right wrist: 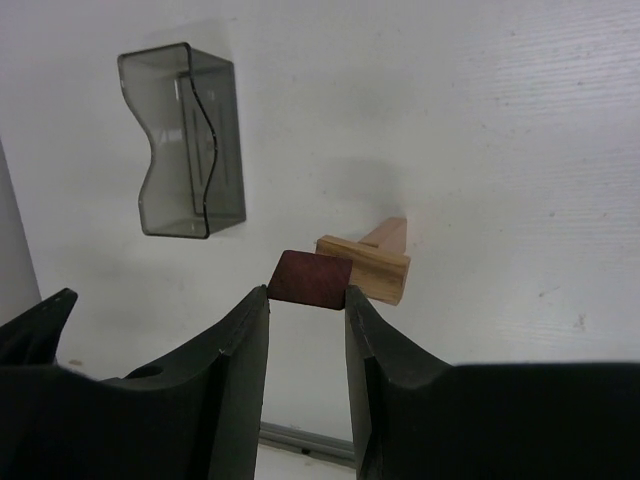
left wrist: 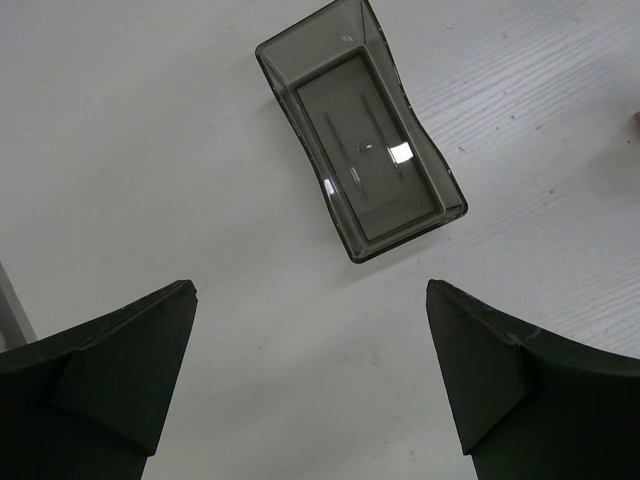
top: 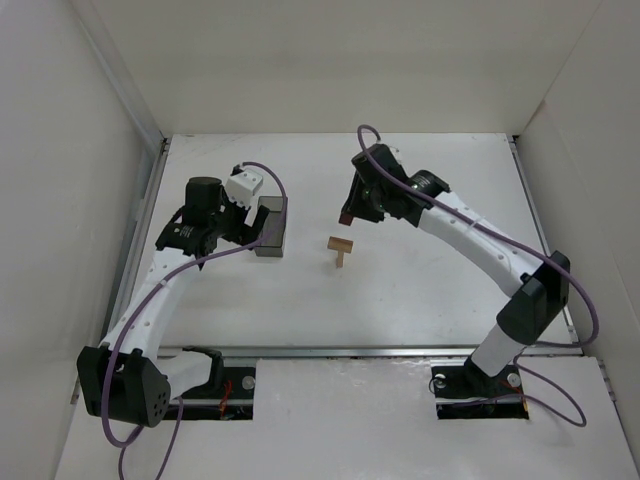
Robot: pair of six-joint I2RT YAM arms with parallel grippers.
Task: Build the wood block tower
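Observation:
The tan block's top is below my right gripper and back from it. My right gripper will move back and down to the flat tan block's bare top (top: 340, 244) (right wrist: 378, 273) to let go of the reddish-brown block.
Two light tan blocks (top: 341, 248) stand mid-table, one lying flat across the top of an upright one; they also show in the right wrist view (right wrist: 372, 264). My right gripper (top: 349, 214) is shut on a dark reddish-brown block (right wrist: 311, 279), which it holds at its fingertips in the air. It is just behind and slightly right of the tan pair, apart from it. My left gripper (left wrist: 310, 300) is open and empty above bare table, just short of the bin.
A dark translucent rectangular bin (top: 271, 227) lies left of the blocks, empty in the left wrist view (left wrist: 365, 150) and the right wrist view (right wrist: 190, 140). White walls enclose the table on the left, back and right. A metal rail (top: 380, 351) runs along the near edge.

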